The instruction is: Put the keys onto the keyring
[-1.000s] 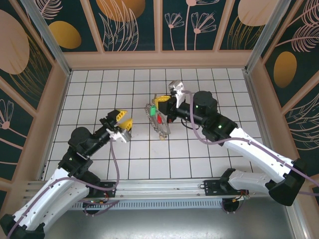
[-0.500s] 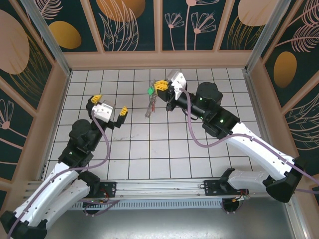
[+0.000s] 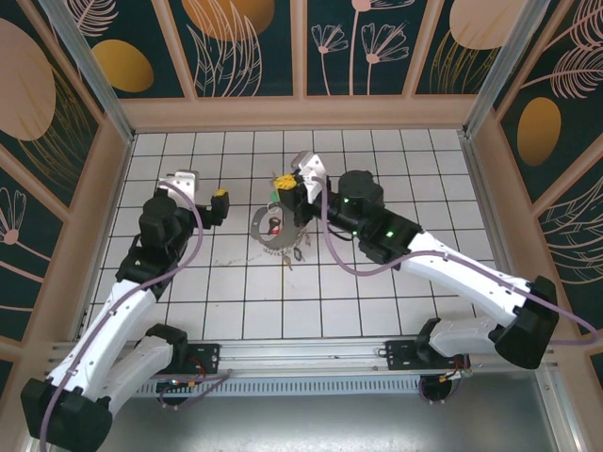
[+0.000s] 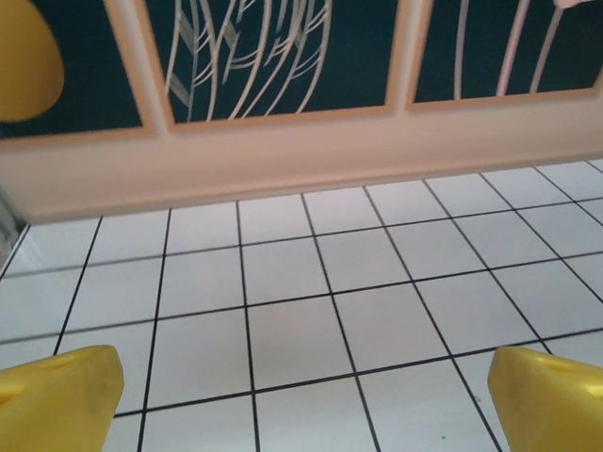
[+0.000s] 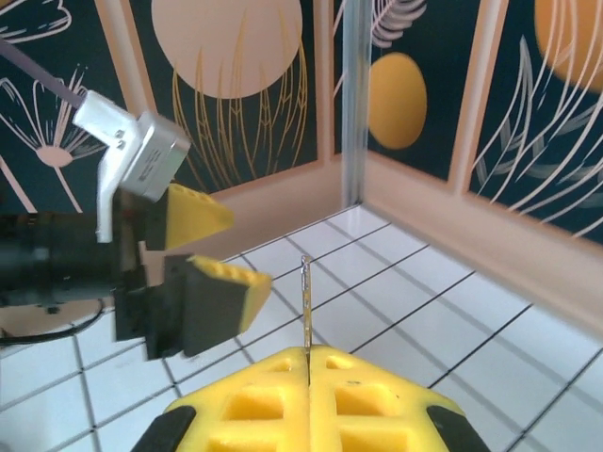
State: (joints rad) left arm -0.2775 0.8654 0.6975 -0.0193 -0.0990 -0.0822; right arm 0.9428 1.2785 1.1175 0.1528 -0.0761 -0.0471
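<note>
My right gripper should go down to the middle tiles, tipping its fingers downward, and release the key there, since that open floor lies below my gripper.
In the top view my right gripper (image 3: 283, 183) is shut on the top of the keyring (image 3: 263, 235), a thin greyish loop that hangs below it over the middle tiles. Keys (image 3: 274, 226) with a red tag dangle inside the loop. The right wrist view shows the right gripper (image 5: 309, 353) with its yellow pads pressed together on a thin metal strip (image 5: 305, 301) that stands up from between them. My left gripper (image 3: 200, 191) hangs wide open to the left of the keyring, apart from it. In the left wrist view the left gripper (image 4: 306, 405) has nothing but tiles between its fingertips (image 4: 57, 395).
The white tiled floor (image 3: 377, 292) is boxed in by patterned walls (image 3: 301, 56) with a wooden ledge. A few keys hang from the keyring's lower edge (image 3: 288, 265). In the right wrist view the left gripper's fingers (image 5: 212, 282) hang close by on the left.
The left gripper opened wide and swung back and to the left. The right gripper carried the keyring up, then leftwards, and the loop now hangs over the middle tiles.
</note>
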